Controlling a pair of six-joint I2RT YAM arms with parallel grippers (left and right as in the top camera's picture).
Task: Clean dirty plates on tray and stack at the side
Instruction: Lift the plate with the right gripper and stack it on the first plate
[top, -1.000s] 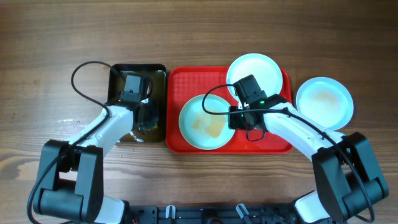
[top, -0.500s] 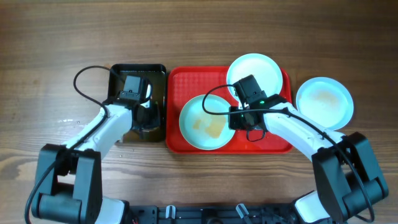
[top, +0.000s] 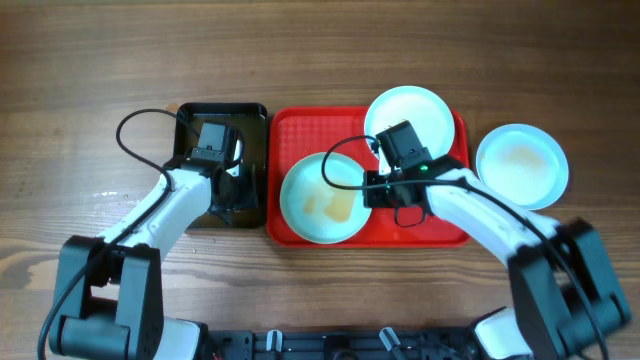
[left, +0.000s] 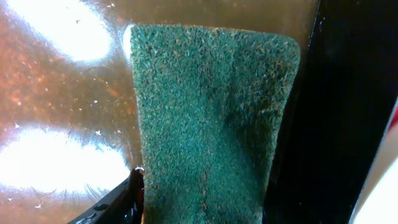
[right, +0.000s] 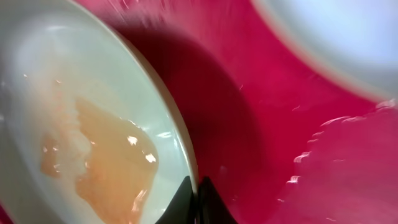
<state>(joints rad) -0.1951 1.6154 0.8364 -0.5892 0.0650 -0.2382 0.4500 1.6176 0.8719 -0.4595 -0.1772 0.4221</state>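
My right gripper should lift next, carry across to the right in the overhead view, then lower and release on top of the first plate (top: 522, 167), which is already off the tray.
A pale plate (top: 322, 198) with an orange-brown smear lies on the left half of the red tray (top: 440, 228). My right gripper (top: 368, 190) is shut on its right rim; the right wrist view shows the plate (right: 81, 124) with my fingertips (right: 196, 200) pinching the rim over the tray (right: 261, 112). A second plate (top: 415, 112) sits at the tray's back right. A third plate (top: 522, 165) lies on the table to the right of the tray. My left gripper (top: 232, 190) is shut on a green sponge (left: 211, 124) in the black tray (top: 195, 115).
The black tray (left: 348, 112) stands just left of the red tray, its wet floor (left: 62, 106) shining. Black cables loop over both arms. Wooden table (top: 80, 100) lies all around.
The smeared plate has shifted a little left and tilted in my right gripper's hold. My left arm has barely moved.
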